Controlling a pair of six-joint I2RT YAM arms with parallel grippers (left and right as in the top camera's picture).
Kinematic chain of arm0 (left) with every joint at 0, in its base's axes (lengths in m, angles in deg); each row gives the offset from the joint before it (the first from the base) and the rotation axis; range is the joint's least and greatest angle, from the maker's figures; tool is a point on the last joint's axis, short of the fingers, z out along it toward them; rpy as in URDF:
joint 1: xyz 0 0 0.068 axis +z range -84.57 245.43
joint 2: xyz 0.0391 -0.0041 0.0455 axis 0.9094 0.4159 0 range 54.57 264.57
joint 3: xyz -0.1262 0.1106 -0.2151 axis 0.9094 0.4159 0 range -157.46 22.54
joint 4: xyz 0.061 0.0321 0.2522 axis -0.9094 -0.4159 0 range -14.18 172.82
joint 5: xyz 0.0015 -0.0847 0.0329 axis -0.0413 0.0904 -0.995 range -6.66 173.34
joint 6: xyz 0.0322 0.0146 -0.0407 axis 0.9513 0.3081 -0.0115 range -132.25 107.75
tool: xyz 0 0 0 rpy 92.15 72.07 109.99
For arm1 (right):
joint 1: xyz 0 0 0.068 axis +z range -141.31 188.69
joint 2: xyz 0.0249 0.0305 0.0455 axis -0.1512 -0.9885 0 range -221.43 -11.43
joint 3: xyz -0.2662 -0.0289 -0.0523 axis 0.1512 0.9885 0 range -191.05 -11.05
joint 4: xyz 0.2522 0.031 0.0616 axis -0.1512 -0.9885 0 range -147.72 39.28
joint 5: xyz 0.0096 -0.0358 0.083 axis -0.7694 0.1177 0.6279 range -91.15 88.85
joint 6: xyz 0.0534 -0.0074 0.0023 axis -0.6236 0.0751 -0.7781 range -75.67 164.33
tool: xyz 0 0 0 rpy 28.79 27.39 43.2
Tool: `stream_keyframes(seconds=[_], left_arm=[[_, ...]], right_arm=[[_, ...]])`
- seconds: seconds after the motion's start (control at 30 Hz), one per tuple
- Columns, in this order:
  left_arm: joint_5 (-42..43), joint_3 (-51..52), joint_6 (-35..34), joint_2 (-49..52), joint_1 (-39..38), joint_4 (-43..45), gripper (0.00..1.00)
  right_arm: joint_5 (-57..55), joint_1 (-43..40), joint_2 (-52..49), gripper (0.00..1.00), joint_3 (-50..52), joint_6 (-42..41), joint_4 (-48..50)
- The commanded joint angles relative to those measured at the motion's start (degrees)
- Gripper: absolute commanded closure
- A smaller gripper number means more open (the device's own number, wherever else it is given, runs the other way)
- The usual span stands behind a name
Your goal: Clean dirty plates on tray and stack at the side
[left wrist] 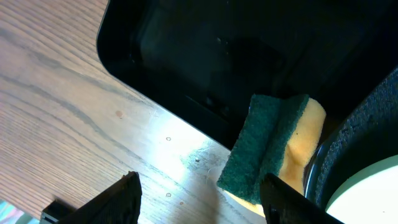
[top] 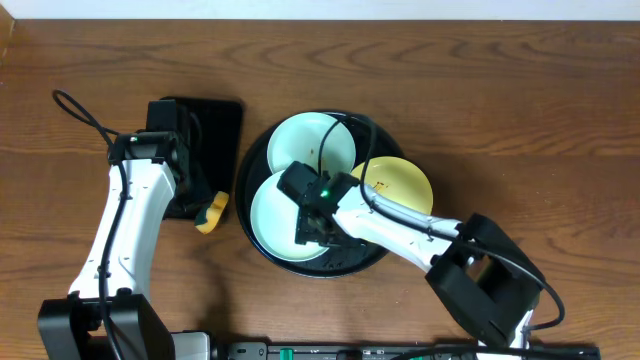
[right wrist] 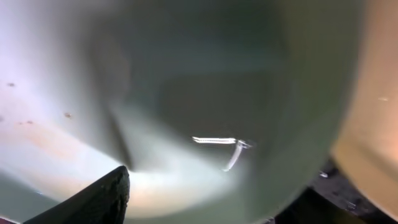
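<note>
My right gripper should stay low, move gently outward and close on the front mint plate's rim beside the yellow plate next, because its fingers are on both sides of that rim.
The round black tray holds three plates. One mint-green plate lies at the back, one mint-green plate at the front left, and the yellow plate at the right. My right gripper is down on the front-left mint plate. In the right wrist view this plate fills the frame, with faint brown smears at the left, and the jaws stand wide apart over it. My left gripper is open and empty above the table beside a sponge.
A green-and-yellow sponge lies across the edge of the rectangular black tray, near the round tray's rim. The yellow plate's edge shows at the right of the right wrist view.
</note>
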Motion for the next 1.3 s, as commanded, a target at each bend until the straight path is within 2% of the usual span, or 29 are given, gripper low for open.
stream_keyframes(seconds=[0.0,0.13,0.27,0.47,0.77,0.9,1.07,1.13,1.27], left_arm=[[0.33,-0.74,-0.24,-0.02,0.24,0.00,0.38],[1.01,-0.74,-0.22,-0.02,0.24,0.00,0.38],[1.03,-0.74,-0.22,-0.02,0.24,0.00,0.37],[1.07,-0.74,-0.24,-0.02,0.24,0.00,0.37],[2.14,-0.74,-0.20,-0.02,0.24,0.02,0.37],[2.14,-0.74,-0.20,-0.02,0.24,0.02,0.37],[2.14,-0.74,-0.20,-0.02,0.24,0.02,0.37],[2.14,-0.74,-0.20,-0.02,0.24,0.02,0.37],[2.14,-0.74,-0.22,-0.02,0.24,0.02,0.37]], right_arm=[[-0.74,1.07,-0.24,0.32,1.33,-1.53,2.34],[-3.82,0.96,-0.24,0.33,2.29,-4.00,3.28],[-7.50,0.92,-0.24,0.52,2.29,-5.60,3.45],[-11.13,-0.35,-0.24,0.50,2.29,-8.09,4.81],[-12.04,-3.76,-0.24,0.55,2.29,-8.07,7.96],[-12.02,-4.76,-0.24,0.72,2.29,-8.04,8.33],[-12.04,-5.33,-0.24,0.79,2.29,-7.98,8.98],[-12.04,-5.42,-0.24,0.98,2.29,-7.37,9.53],[-12.04,-5.42,-0.24,0.99,2.29,-6.23,10.19]])
